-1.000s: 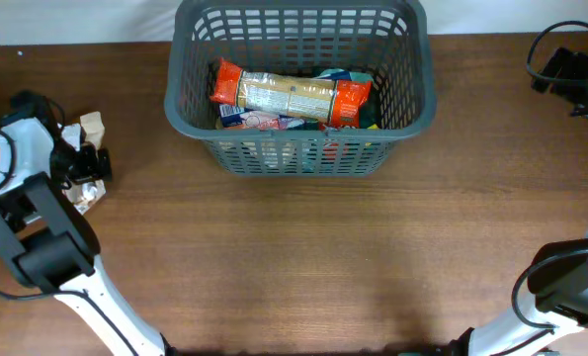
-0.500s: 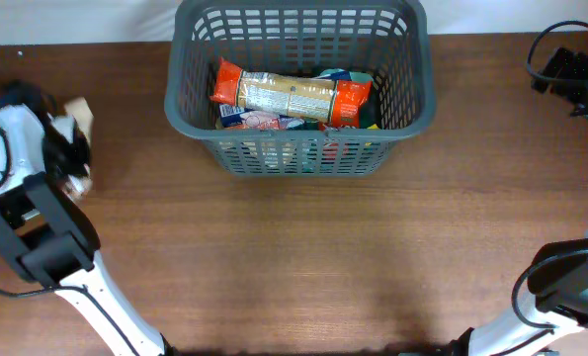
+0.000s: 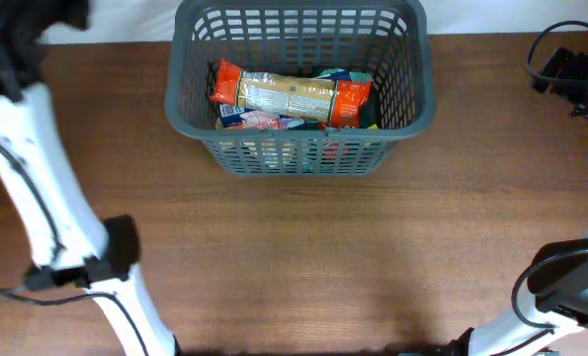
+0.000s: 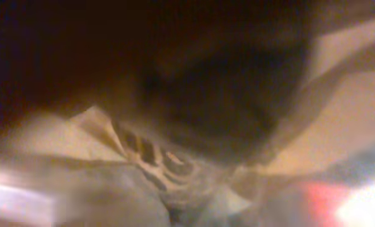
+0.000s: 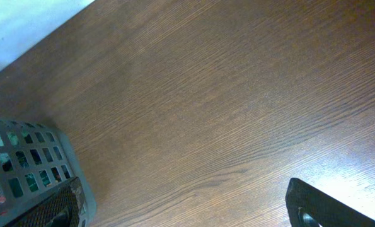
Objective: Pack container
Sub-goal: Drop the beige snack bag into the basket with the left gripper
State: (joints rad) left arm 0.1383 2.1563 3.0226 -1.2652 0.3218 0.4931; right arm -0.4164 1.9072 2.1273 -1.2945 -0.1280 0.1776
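Room shows behind the orange-ended packet, so the robot's left hand will next swing to the right in the overhead view, over the basket's far part, to release its packet.
The container, a dark grey lattice basket, stands at the back middle of the table. Inside it, a long orange-ended packet lies across several other snack packets. My left gripper is raised at the far left corner, blurred by motion. The left wrist view is smeared, but crinkled beige and silver wrapping fills the space at the jaws, so the gripper is shut on a small snack packet. My right gripper hangs open over bare wood, right of the basket's corner, with nothing between its fingers.
The right arm's wrist and its cables sit at the far right edge. Both arms reach in from the front edge, nearer its middle than the corners. A white wall runs behind the brown wooden table.
My left gripper shut at the table's left edge, then swung up to the far left corner. The small packet that lay there is gone from the table. The right arm has not moved.
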